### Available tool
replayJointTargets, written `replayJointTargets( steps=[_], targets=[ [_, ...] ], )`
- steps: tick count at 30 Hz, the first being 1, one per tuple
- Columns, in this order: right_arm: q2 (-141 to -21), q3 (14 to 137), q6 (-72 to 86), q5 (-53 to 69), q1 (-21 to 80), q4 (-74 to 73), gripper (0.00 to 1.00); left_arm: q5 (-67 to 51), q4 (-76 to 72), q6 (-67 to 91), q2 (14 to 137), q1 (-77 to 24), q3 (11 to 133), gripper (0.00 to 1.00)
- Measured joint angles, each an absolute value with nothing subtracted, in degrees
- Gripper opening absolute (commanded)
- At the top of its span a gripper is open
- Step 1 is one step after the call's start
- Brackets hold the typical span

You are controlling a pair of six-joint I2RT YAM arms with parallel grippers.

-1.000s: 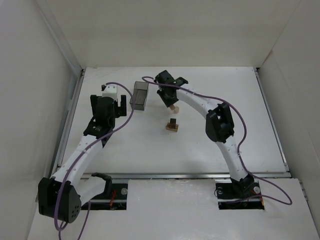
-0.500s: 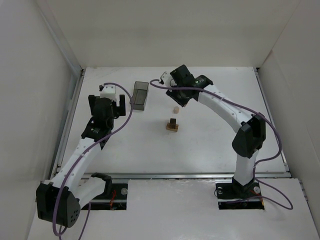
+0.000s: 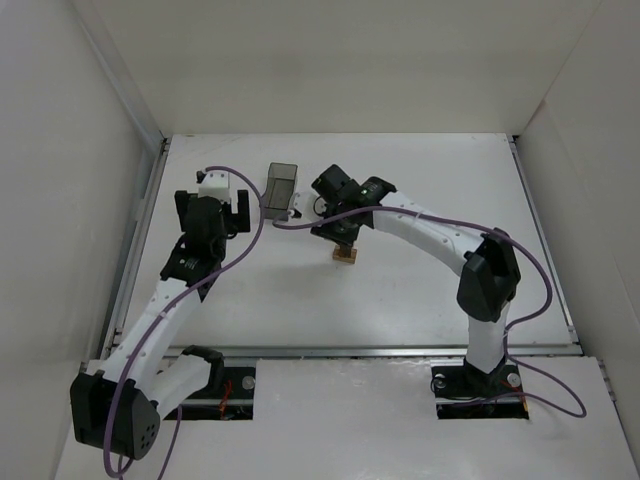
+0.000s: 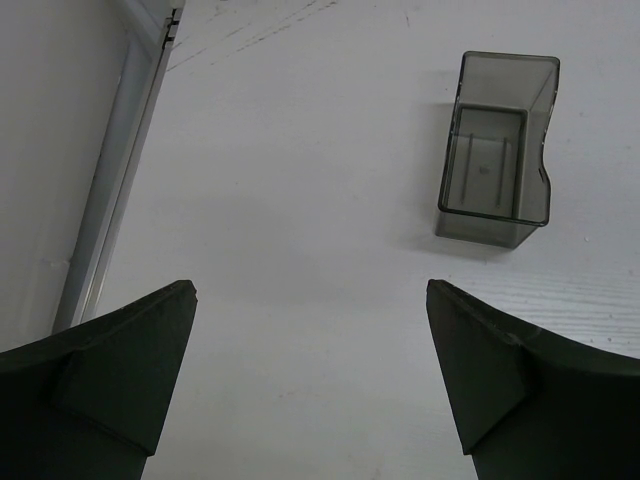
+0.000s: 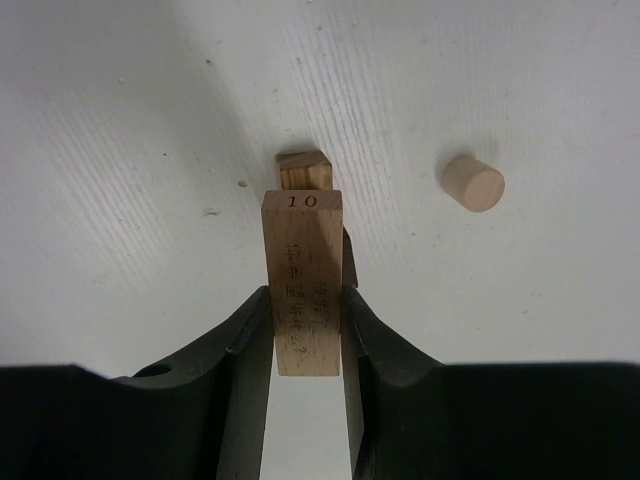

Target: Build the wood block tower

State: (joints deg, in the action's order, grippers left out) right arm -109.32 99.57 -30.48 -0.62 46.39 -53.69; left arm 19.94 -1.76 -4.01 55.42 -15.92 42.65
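The held block already covers most of the wood block tower (image 3: 346,255) (image 5: 303,170) below it, so I will lower my right gripper toward the tower's top and let go of the block.
In the right wrist view my right gripper (image 5: 305,300) is shut on a light-tan wood block (image 5: 302,270) marked "10", held lengthwise between the fingers. Just below and beyond its far end shows the end of a block of the wood block tower (image 5: 303,170), which stands on the white table. From above, the right gripper (image 3: 340,232) hovers over the small tower (image 3: 346,255) and hides most of it. My left gripper (image 4: 310,300) is open over bare table, with nothing between its fingers. It hangs left of the bin (image 3: 280,188) in the top view (image 3: 213,205).
A dark translucent grey bin (image 4: 495,150) stands empty at the back of the table, between the two grippers. A short tan wooden cylinder (image 5: 473,183) lies on the table behind the tower. White walls enclose the table on three sides.
The right arm has swung from the back of the table toward the near left, and its gripper now hangs over the tower with the block in it. The left arm has barely moved.
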Motion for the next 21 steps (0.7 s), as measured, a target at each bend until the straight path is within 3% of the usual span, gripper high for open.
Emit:
replayJointTargets(
  steps=[21],
  targets=[
    [-111.81,101.45,-35.86,-4.12,47.03,-59.59,0.05,19.70,-0.78,-4.01,55.22,-15.29,42.00,0.99]
  ],
)
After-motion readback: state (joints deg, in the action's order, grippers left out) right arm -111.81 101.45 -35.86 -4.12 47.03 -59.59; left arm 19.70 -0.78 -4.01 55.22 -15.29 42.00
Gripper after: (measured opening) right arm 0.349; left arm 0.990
